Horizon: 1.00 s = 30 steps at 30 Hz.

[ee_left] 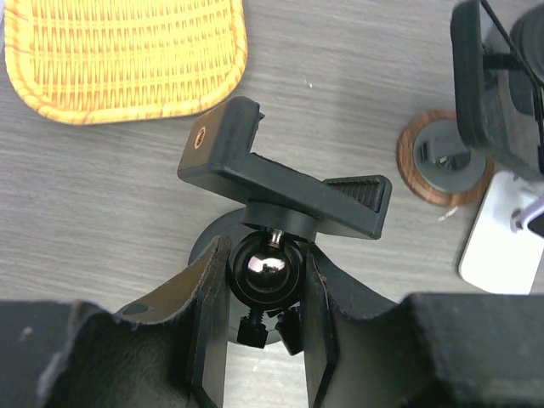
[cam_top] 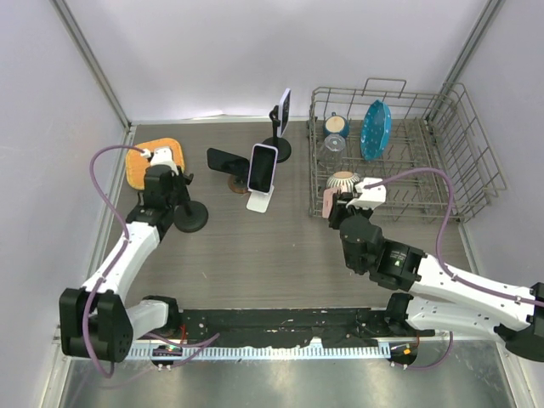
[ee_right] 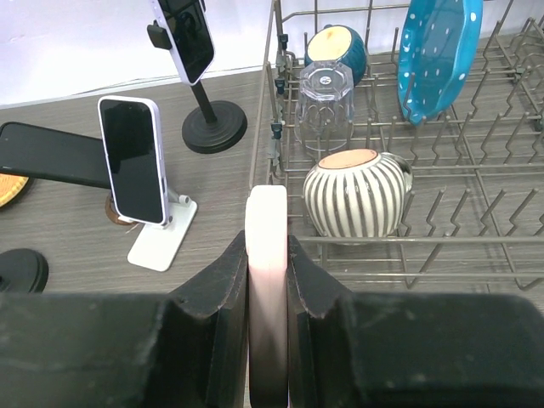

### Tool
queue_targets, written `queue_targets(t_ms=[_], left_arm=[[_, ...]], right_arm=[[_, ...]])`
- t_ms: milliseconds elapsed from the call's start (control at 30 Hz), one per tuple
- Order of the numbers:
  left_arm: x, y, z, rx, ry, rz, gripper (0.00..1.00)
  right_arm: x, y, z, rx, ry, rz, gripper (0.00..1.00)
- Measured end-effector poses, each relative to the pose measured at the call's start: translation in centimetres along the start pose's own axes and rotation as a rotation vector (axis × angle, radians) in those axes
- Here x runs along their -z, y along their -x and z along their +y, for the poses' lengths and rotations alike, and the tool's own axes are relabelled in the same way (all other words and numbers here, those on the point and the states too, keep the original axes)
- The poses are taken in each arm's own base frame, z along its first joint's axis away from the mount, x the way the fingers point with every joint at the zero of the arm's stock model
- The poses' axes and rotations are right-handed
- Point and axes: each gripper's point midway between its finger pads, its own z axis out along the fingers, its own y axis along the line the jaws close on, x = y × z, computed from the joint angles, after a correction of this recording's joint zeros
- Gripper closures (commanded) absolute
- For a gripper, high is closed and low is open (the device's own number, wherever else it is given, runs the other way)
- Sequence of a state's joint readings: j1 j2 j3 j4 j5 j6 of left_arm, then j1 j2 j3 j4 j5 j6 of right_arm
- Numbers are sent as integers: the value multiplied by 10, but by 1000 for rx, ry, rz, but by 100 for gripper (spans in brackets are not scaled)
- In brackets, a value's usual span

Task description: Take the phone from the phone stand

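The black phone stand shifts slightly outward beside the orange mat next in my left gripper, which then releases the ball joint, as the stand's clamp is empty.
My right gripper (ee_right: pixel 268 255) is shut on a pink phone (ee_right: pixel 266 223), held edge-on and upright just left of the dish rack; it also shows in the top view (cam_top: pixel 328 202) at the right gripper (cam_top: pixel 338 206). My left gripper (ee_left: pixel 265 276) is shut around the ball joint of a black phone stand (ee_left: pixel 285 183), whose clamp holds nothing. In the top view that stand (cam_top: pixel 191 218) sits at the left, under my left gripper (cam_top: pixel 177 189).
A lavender phone on a white stand (cam_top: pixel 263 167), a dark phone on a wood-based stand (cam_top: pixel 228 160) and a phone on a tall black stand (cam_top: pixel 283 110) stand mid-table. A wire dish rack (cam_top: pixel 459 153) holds a blue plate, glass, mug and striped pot. An orange woven mat (cam_top: pixel 140 163) lies far left.
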State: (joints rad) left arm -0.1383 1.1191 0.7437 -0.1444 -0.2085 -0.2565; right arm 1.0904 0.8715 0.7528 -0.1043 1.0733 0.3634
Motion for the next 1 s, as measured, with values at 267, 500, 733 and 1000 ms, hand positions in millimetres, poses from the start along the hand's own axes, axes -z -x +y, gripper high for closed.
queue_targets(t_ms=[267,500,733,1000], left_arm=[[-42,25,-5,18,7,-20,100],[-68,39,-13,4,-7,-37,79],[-68,43,-14,-4,-9,-53,38],[-12,99,-29,-64,-26,-240,6]], right_arm=[[4,4,-8,-4,8,-12,99],[8,11,-13,-10,12,-28,99],[8,9,-14,10,11,-23,99],[8,0,-6,59,27,45,99]])
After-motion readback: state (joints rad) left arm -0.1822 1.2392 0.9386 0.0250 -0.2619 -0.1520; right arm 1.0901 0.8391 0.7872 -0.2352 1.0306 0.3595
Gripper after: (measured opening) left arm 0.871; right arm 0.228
